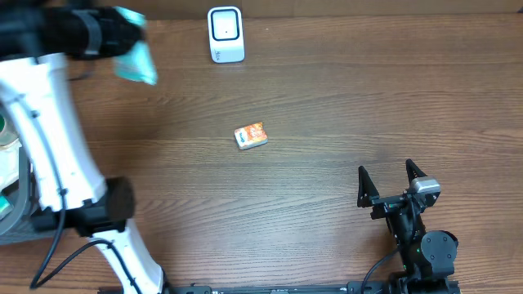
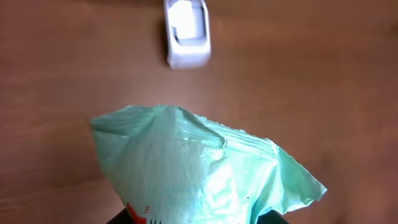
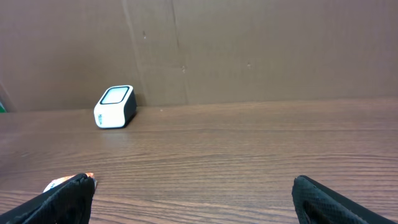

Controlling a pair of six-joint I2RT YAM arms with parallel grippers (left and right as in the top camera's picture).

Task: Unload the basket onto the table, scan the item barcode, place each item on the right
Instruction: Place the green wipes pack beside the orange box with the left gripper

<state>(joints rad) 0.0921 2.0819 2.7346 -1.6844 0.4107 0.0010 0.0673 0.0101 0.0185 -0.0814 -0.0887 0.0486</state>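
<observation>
The left gripper goes down and back toward that spot next, to release the bag.
My left gripper (image 1: 122, 37) is raised over the far left of the table and shut on a pale green plastic bag (image 1: 136, 59). In the left wrist view the bag (image 2: 199, 165) fills the lower frame and hides most of my left gripper (image 2: 198, 219); a red mark and black bars show at the bag's lower edge. The white scanner (image 1: 225, 34) stands at the back of the table, to the right of the bag, and appears as the scanner (image 2: 188, 34) beyond the bag's top. My right gripper (image 1: 391, 175) rests open and empty at the front right.
A small orange packet (image 1: 251, 135) lies mid-table, its corner (image 3: 59, 183) showing by my right gripper's left finger. The scanner (image 3: 115, 107) sits before a brown cardboard wall (image 3: 249, 50). Other items (image 1: 8, 155) crowd the left edge behind the left arm.
</observation>
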